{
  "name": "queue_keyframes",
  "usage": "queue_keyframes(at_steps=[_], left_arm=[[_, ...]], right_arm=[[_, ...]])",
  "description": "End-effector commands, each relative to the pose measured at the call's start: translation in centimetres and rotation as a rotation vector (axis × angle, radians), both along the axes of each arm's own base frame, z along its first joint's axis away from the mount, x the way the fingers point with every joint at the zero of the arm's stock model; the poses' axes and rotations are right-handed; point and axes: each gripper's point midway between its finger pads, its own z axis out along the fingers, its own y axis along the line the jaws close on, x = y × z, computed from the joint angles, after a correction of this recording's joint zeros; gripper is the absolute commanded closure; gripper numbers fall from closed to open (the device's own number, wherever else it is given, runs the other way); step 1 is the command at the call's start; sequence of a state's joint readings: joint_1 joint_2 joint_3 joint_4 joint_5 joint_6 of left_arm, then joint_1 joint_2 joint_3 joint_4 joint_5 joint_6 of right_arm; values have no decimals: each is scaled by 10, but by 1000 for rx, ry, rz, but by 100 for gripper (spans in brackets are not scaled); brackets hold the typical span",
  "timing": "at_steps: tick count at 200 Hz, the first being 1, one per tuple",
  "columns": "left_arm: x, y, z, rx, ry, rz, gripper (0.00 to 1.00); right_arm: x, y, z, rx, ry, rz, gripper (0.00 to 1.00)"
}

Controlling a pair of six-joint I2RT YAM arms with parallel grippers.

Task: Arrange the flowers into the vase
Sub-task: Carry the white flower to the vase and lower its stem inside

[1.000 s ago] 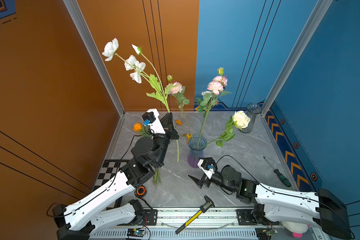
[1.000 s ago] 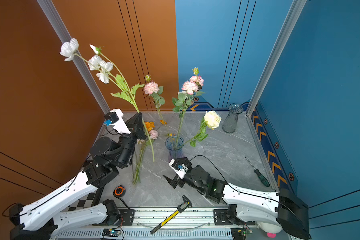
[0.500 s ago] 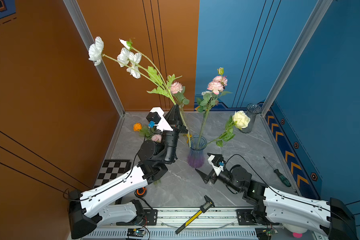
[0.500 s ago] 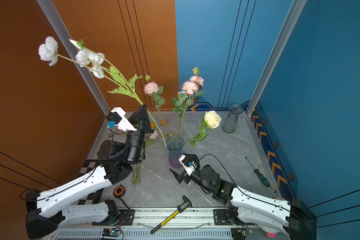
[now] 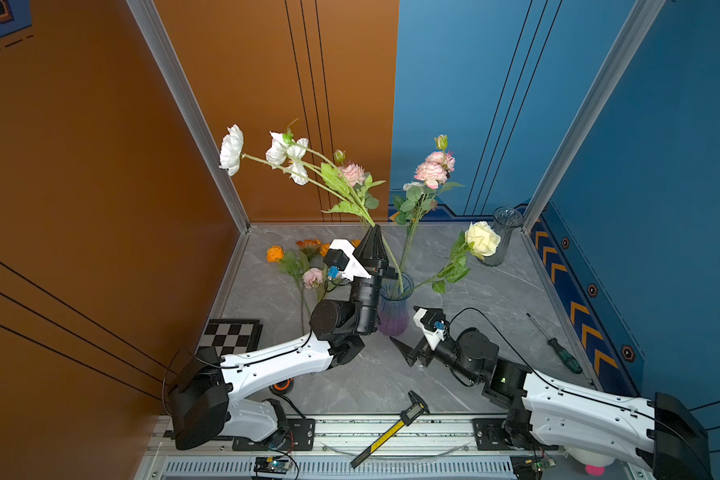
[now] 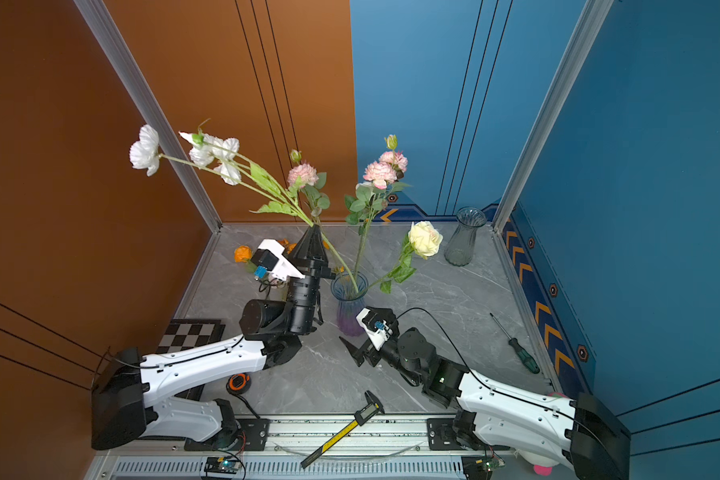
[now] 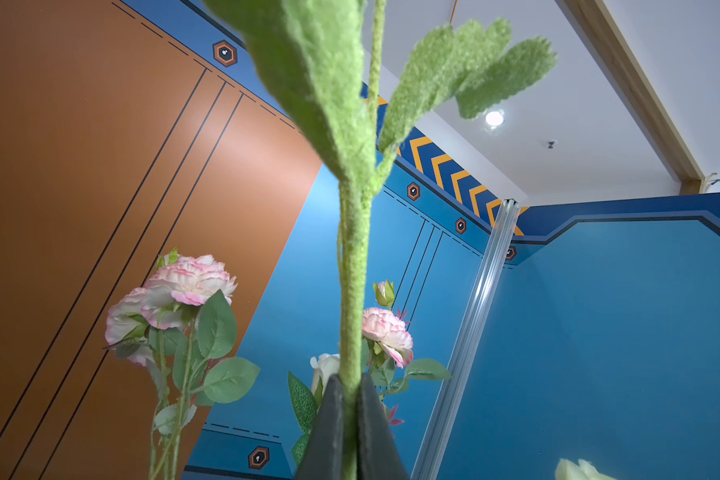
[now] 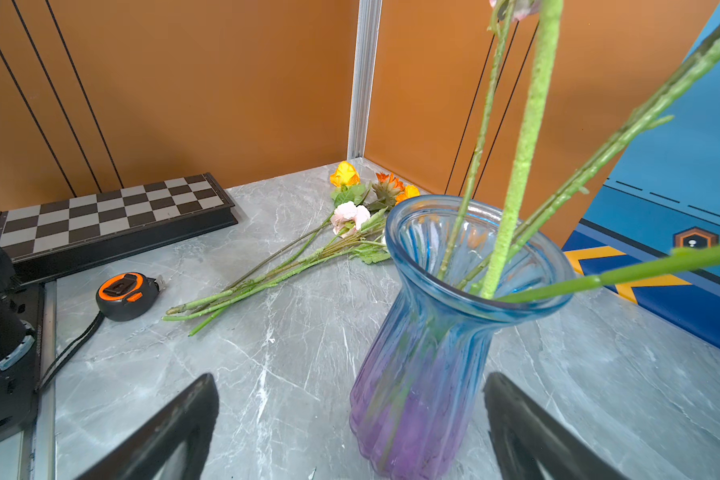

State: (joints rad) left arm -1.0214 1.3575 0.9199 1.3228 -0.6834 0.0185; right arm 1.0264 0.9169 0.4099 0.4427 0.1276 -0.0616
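The vase opening [image 5: 397,286] is below, with the lower end of the white-bloomed flower's stem inside. I should next lower my left gripper toward the vase's rim so the stem slides deeper, then release.
A blue-and-purple glass vase [image 5: 393,309] [image 6: 349,307] [image 8: 441,332] stands mid-table with several flowers in it, among them pink blooms [image 5: 433,171] and a cream rose [image 5: 481,240]. My left gripper [image 5: 374,228] [image 6: 314,228] [image 7: 350,380] points upward beside the vase, shut on the fuzzy stem of a white-bloomed flower [image 5: 275,151] [image 6: 213,151]. That stem's lower end [image 8: 516,187] sits inside the vase mouth. My right gripper [image 5: 408,338] [image 6: 358,337] [image 8: 350,386] is open, its fingers on either side of the vase's lower body without touching it. More flowers [image 5: 304,266] [image 8: 350,210], orange and pink, lie on the table.
A clear glass vase [image 5: 503,232] stands at the back right corner. A folded chessboard [image 5: 233,334] and a tape measure [image 8: 125,293] lie at the left. A yellow and black tool [image 5: 391,432] rests on the front rail and a screwdriver [image 5: 558,349] lies at the right.
My left gripper carried the white flower right, so its stem end went from hanging left of the vase into its mouth. My right gripper moved a little to the right.
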Motion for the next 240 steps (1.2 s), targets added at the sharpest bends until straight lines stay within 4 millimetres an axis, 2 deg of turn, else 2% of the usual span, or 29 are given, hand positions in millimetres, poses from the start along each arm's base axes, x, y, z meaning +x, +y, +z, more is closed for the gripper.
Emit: queue_keyframes(at_steps=[1, 29, 75, 102, 186, 240], left_arm=[[-6, 13, 6, -75, -21, 17, 100], [5, 18, -13, -91, 28, 39, 100], [15, 13, -42, -75, 88, 48, 100], [19, 8, -67, -49, 137, 59, 100], [30, 10, -149, 27, 304, 145, 100], [30, -8, -174, 52, 350, 136, 97]], right_arm=[[0, 1, 2, 27, 9, 9, 0], [0, 2, 1, 27, 11, 14, 0], [0, 2, 0, 22, 14, 12, 0], [0, 3, -1, 21, 19, 19, 0], [1, 5, -4, 14, 29, 22, 0], [2, 6, -5, 11, 30, 23, 0]])
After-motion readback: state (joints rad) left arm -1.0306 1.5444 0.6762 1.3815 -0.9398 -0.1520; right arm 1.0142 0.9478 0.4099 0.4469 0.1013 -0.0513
